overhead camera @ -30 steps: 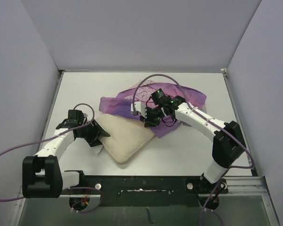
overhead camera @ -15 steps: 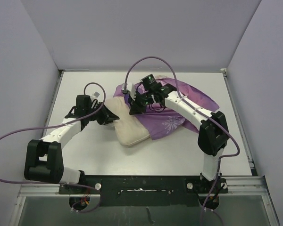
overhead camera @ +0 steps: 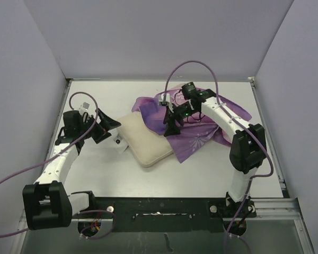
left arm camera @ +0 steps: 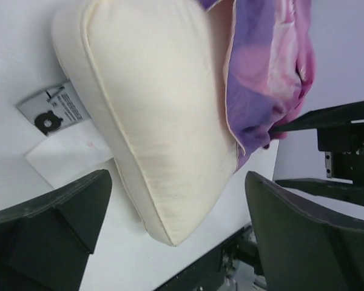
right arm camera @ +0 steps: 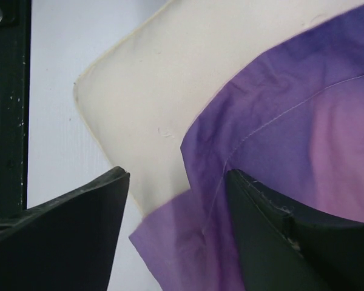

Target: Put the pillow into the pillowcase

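Note:
I will next move my left gripper to the right in the top view and down onto the pillow's near edge beside the pillowcase's hem, because that part of the pillow is still bare.
The cream pillow lies flat mid-table, its far right end tucked under the purple pillowcase. My left gripper stands open just left of the pillow, touching nothing. In the left wrist view the pillow fills the space ahead of the open left gripper, with its bear tag on the table and the pillowcase behind. My right gripper hovers over the pillowcase edge. Seen from the right wrist, the right gripper is open, the pillowcase hem loose between its jaws over the pillow.
Pale walls close in the table on three sides. A black rail with both arm bases runs along the near edge. Purple cables loop above each arm. White table shows left of and behind the pillow.
Both grippers have opened. The left one let go of the pillow and drew back to the left. The right one released the pillowcase and shifted right; the cloth now drapes over the pillow's far end.

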Controlling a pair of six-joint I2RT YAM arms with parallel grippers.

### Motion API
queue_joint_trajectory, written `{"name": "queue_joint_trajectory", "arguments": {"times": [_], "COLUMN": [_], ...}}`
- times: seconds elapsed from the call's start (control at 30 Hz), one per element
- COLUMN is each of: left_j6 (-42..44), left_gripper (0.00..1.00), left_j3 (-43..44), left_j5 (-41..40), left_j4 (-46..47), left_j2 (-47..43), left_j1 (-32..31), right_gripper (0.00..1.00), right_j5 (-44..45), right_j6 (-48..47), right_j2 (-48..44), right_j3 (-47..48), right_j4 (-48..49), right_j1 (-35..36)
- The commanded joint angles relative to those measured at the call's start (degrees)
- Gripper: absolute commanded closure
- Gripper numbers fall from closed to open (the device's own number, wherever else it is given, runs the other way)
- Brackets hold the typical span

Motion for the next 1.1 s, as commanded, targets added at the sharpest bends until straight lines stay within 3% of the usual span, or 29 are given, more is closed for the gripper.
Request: {"name": "queue_joint_trajectory", "arguments": {"times": [0.0,0.13,0.2,0.37,0.5,0.6,0.87,1.07], "left_j6": [3.49,3.18,7.64,30.70,39.57,43.49,42.02,40.72], "left_gripper": [0.02,0.02,0.02,0.03,0.03,0.02,0.02,0.02], "left_j3": [0.78,-0.45,1.47,10.60,15.40,17.75,24.63,30.20], "left_j5": [2.26,8.18,5.60,-14.75,-30.33,-39.91,-47.22,-59.69], "left_j4": [4.31,11.37,9.08,-7.10,-13.75,-13.82,-15.39,-19.94], "left_j2": [-5.25,-5.08,-5.86,-5.35,-0.23,3.91,19.52,28.85], "left_j1": [2.76,2.06,-0.55,-19.75,-38.03,-47.41,-56.54,-60.92], "right_gripper": [0.24,0.21,0.21,0.21,0.21,0.21,0.20,0.20], "right_j5": [-9.77,-9.45,-8.54,-8.04,-3.61,5.21,23.90,31.92], "right_j6": [-15.62,-20.07,-21.21,-18.92,-11.44,-6.91,-9.69,-6.62], "right_j2": [-7.29,-8.80,-9.75,-11.74,-12.68,-13.33,-16.35,-16.77], "right_j3": [5.31,5.13,3.61,-2.47,-7.32,-10.28,-18.41,-23.27], "right_j4": [-9.69,-12.72,-13.01,-10.27,-2.86,2.92,7.97,14.40], "right_j1": [-2.95,-7.86,-10.82,-20.65,-26.77,-30.49,-33.09,-34.67]}}
